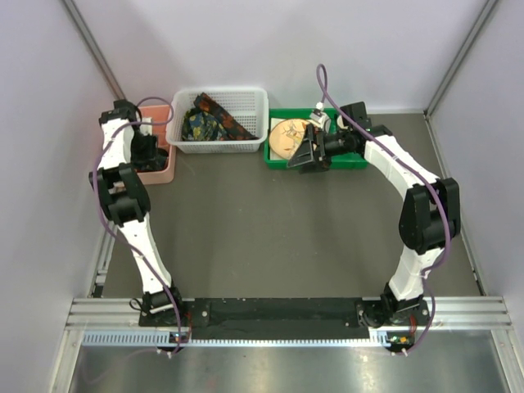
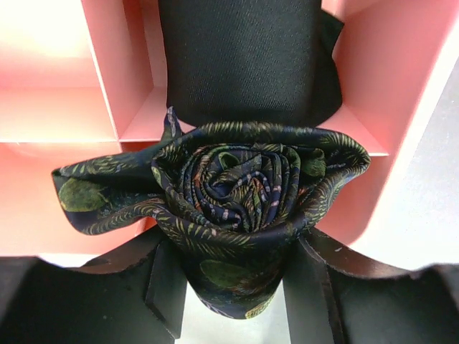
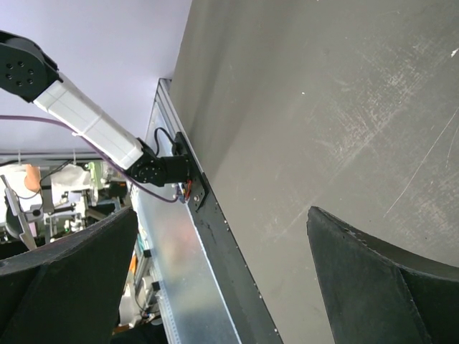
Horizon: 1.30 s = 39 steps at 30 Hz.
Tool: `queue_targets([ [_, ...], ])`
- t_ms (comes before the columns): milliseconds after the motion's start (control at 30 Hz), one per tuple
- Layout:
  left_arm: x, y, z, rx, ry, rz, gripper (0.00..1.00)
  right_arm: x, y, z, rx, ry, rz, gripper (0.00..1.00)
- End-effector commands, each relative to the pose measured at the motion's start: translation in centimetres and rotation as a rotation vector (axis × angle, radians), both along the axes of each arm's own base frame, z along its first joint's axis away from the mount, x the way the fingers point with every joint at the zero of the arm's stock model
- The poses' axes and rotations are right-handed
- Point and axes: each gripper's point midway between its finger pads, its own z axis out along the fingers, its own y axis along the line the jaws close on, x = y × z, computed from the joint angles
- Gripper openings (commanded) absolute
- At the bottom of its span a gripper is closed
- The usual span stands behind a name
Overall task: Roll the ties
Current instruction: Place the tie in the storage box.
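Observation:
I will next lower the rolled tie with my left gripper into the pink box's near section.
My left gripper is shut on a rolled tie, dark with a green and orange print, coiled in a tight spiral with one loose flap to the left. It holds the roll over the pink divided box, which stands at the back left in the top view. A black fabric roll stands in a compartment just beyond. More printed ties lie heaped in the white basket. My right gripper is open and empty, over the green tray in the top view.
The green tray at the back right holds a round tan object and a small white item. Grey walls close in both sides. The right wrist view shows bare grey table and the left arm's base.

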Motion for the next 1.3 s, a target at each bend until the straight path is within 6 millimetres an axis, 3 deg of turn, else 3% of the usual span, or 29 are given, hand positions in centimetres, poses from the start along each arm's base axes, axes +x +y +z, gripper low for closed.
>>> queue_targets([
  [0, -0.4, 0.6, -0.6, 0.018, 0.036, 0.041, 0.00, 0.2, -0.1, 0.4, 0.016, -0.028, 0.005, 0.99],
  [233, -1.4, 0.5, -1.6, 0.015, 0.089, 0.042, 0.00, 0.2, -0.1, 0.0, 0.007, -0.022, 0.007, 0.99],
  [633, -0.6, -0.4, -5.5, -0.015, 0.143, 0.015, 0.00, 0.0, -0.3, -0.7, -0.009, -0.005, 0.011, 0.99],
  [700, -0.5, -0.8, -5.9, -0.026, 0.148, 0.006, 0.12, 0.0, -0.3, -0.8, -0.008, -0.001, 0.014, 0.99],
  [733, -0.4, -1.0, -5.9, -0.039, 0.144, 0.004, 0.26, 0.0, -0.3, -0.8, -0.010, 0.002, 0.014, 0.99],
  [833, 0.2, -0.8, -4.8, -0.028, 0.105, -0.004, 0.49, 0.1, -0.2, -0.6, -0.009, -0.005, 0.018, 0.99],
  [867, 0.4, -0.7, -4.4, -0.023, 0.092, -0.007, 0.66, 0.2, -0.2, -0.4, -0.010, -0.010, 0.016, 0.99],
  [933, 1.1, -0.6, -3.2, -0.012, 0.047, -0.020, 0.73, 0.1, -0.3, -0.4, -0.010, -0.009, 0.020, 0.99],
  [1033, 1.9, -0.5, -1.5, 0.001, -0.011, -0.037, 0.93, 0.0, -0.4, -0.4, -0.015, -0.015, 0.022, 0.99],
  [1100, 2.2, -0.4, -0.5, 0.006, -0.038, -0.038, 0.99, -0.1, -0.5, -0.4, -0.018, -0.016, 0.019, 0.99],
  [1267, 2.8, -0.7, 2.5, 0.012, -0.114, -0.059, 0.99, -0.2, -0.5, -0.1, -0.016, -0.027, 0.025, 0.99],
])
